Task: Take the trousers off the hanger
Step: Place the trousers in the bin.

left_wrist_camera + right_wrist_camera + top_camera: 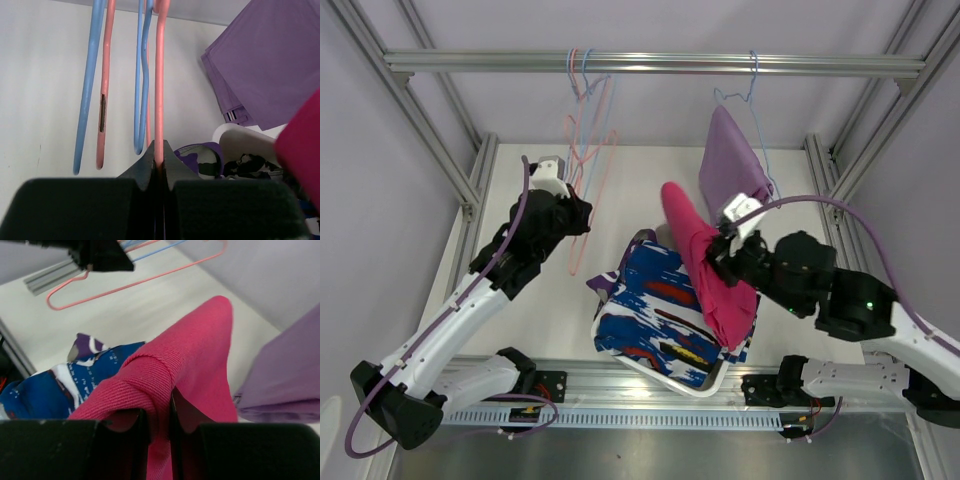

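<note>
I will next move my right gripper down and back over the blue-white patterned trousers in the basket to let go of the fold, because the pink pair is off its hanger.
My left gripper (582,212) (159,155) is shut on the bottom wire of an empty pink hanger (582,160) (160,75) that hangs from the rail. To the right, my right gripper (723,243) (160,405) is shut on a fold of the bright pink trousers (705,265) (200,350). Their lower end drapes over the white basket (690,385). Behind them the lilac trousers (728,160) (270,70) (290,375) hang over a blue hanger (752,85).
The basket holds the blue-white patterned trousers (655,315) (50,385), the purple camouflage pair (200,157) and a black flecked pair (250,165). Other empty blue and pink hangers (92,85) hang beside the held one. The metal rail (650,63) crosses overhead, with frame posts at both sides.
</note>
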Robot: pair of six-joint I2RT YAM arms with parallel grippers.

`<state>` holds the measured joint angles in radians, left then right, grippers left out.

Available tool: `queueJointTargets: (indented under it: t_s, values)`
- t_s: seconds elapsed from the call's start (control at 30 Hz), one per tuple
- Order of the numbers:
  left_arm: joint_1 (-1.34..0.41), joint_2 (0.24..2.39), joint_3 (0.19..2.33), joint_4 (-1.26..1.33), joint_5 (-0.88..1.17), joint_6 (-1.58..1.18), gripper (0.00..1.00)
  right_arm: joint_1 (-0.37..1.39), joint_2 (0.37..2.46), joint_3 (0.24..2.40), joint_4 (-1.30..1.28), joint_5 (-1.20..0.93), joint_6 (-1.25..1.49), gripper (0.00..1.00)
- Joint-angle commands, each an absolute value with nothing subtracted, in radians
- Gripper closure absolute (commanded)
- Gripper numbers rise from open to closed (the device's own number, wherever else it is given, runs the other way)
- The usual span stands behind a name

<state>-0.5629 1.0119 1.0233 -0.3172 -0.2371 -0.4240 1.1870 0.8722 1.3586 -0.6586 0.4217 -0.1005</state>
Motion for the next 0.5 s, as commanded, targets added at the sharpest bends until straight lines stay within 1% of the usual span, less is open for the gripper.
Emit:
queueJointTargets:
  t_s: [0.0, 0.27, 0.47]
  values:
    - [-0.572, 1.006, 1.069, -0.295, -0.258, -0.402, 0.99, 1.189, 0.896, 1.345, -0.477, 0.304, -0.052, 1.00]
    - [-0.572, 0.999, 1.069, -0.296, -0.258, -0.400, 0.99, 1.221, 0.972, 1.298, -0.442, 0.154, -0.005, 1.00]
    - [-0.572, 0.997, 1.071, -0.298, -0.253, -0.400, 0.99, 1.305, 1.006, 1.201, -0.414, 0.143, 0.049, 1.00]
